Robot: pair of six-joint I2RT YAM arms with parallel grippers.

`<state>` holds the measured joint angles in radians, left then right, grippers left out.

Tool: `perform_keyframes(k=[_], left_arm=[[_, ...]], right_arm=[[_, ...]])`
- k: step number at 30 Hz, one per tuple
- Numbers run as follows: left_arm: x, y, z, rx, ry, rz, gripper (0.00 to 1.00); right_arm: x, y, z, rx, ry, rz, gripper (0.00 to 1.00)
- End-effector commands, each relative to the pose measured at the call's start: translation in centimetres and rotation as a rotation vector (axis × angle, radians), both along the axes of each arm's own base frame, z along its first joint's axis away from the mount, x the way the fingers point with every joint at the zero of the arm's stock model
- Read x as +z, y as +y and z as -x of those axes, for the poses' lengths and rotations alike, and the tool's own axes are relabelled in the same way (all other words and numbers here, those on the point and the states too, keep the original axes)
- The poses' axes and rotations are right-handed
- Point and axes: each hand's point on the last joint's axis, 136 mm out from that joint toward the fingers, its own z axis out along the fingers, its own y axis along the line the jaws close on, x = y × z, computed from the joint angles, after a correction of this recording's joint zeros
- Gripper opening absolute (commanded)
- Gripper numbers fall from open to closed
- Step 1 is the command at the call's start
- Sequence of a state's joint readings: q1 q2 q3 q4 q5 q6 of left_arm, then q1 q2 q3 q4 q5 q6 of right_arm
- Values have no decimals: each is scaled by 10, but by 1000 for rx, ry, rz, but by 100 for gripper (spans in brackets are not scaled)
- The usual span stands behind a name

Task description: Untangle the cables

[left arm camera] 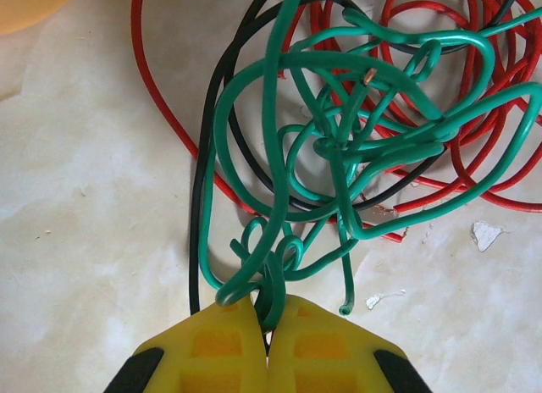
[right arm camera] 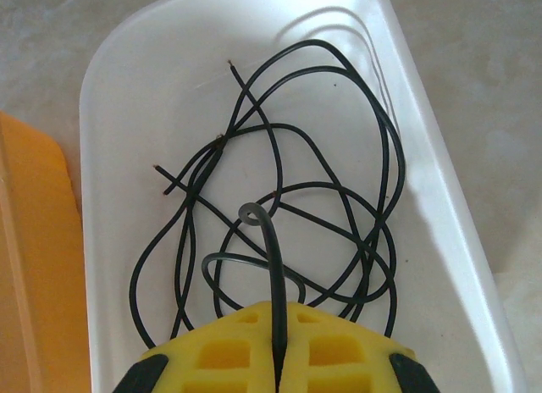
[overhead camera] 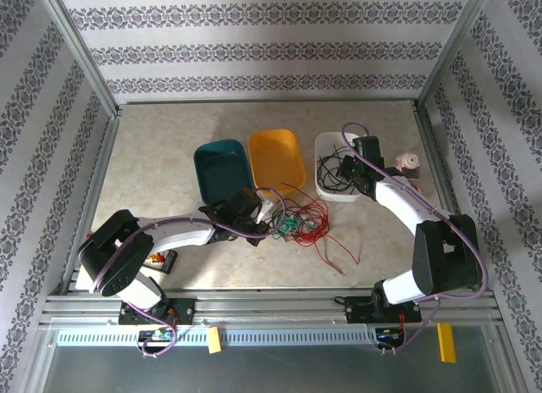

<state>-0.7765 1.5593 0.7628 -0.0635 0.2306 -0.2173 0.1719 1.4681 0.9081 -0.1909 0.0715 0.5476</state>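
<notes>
The right gripper moves down toward the loose coils inside next and releases its black cable onto them, since the white bin below holds only black cables.
A knot of red, green and black cables [overhead camera: 303, 221] lies on the table in front of the orange bin. In the left wrist view the green cable [left arm camera: 339, 147] loops over red cable [left arm camera: 474, 96] and a black cable [left arm camera: 199, 207]. My left gripper [left arm camera: 269, 312] is shut on a green cable loop at the tangle's near edge, low over the table; from above it shows at the tangle's left side [overhead camera: 264, 224]. My right gripper [right arm camera: 278, 312] is shut on a black cable [right arm camera: 273, 257] above the white bin [right arm camera: 127, 88], where loose black cables [right arm camera: 339, 198] lie coiled. From above it hangs over that bin [overhead camera: 351, 168].
A teal bin [overhead camera: 222, 168], an orange bin [overhead camera: 276, 160] and the white bin [overhead camera: 332, 163] stand in a row at mid table. A small pale spool-like object [overhead camera: 410, 163] sits right of the white bin. A dark flat item [overhead camera: 161, 260] lies near the left arm's base. Metal frame rails border the table.
</notes>
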Motion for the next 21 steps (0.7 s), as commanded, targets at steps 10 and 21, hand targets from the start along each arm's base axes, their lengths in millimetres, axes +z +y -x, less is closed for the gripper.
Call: perform_keyframes(k=[10, 21], left_arm=[[0, 9, -1, 32, 3, -16, 0], [7, 14, -9, 72, -52, -9, 0]], right_arm=[[-18, 3, 15, -34, 60, 34, 1], [-12, 1, 35, -92, 14, 100, 8]])
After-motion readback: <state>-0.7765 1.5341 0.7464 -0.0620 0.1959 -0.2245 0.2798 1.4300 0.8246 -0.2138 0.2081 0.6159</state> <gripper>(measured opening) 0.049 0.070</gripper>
